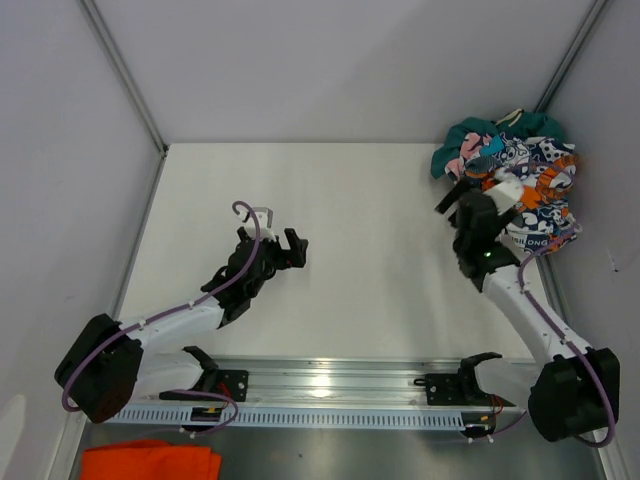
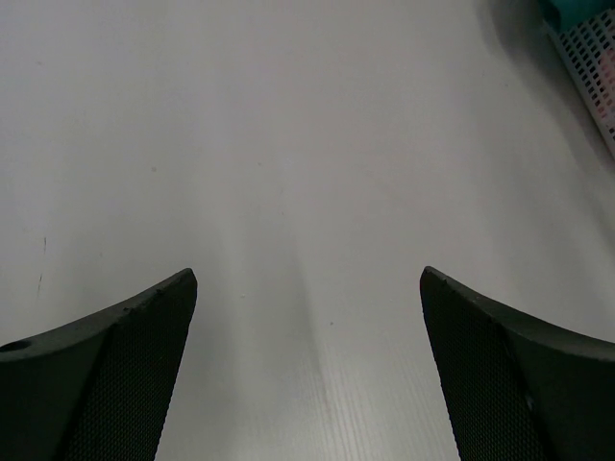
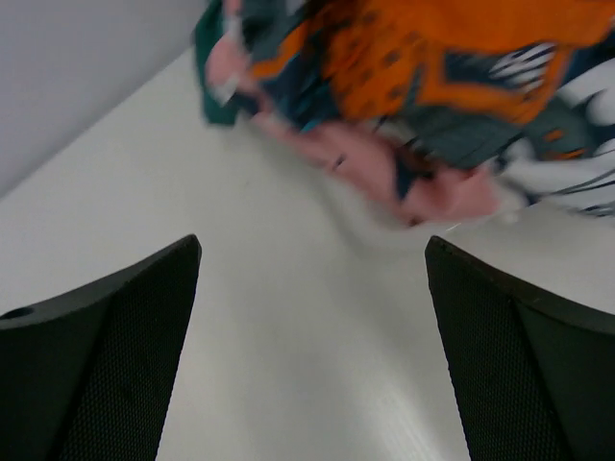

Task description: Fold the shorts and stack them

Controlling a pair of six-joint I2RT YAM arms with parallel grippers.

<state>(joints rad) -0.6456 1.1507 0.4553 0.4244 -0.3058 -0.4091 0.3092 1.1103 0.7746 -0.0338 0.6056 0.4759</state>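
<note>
The near orange edge of the print pair (image 1: 488,183) (image 3: 380,96) lies on top, so my right gripper needs to go outward and to the right in the top view next, onto that edge.
The shorts lie in a crumpled pile (image 1: 520,175) in a basket at the far right corner of the table. The teal green pair (image 1: 462,138) is at its left and the blue, orange and white print pair (image 1: 548,195) at its right. In the right wrist view the print pair (image 3: 452,58) lies on top, the pink pair (image 3: 370,158) bulges out beneath it, and a teal edge (image 3: 205,58) shows at the left. My right gripper (image 1: 468,192) (image 3: 312,245) is open just short of the pile, holding nothing. My left gripper (image 1: 285,238) (image 2: 307,279) is open over bare table left of centre.
The white mesh side of the basket that holds the pile (image 2: 591,58), with teal cloth at its top, shows at the far right of the left wrist view. A bright orange cloth (image 1: 150,462) lies off the table's near left. Grey walls close in the back and sides, and a metal rail (image 1: 330,385) runs along the near edge.
</note>
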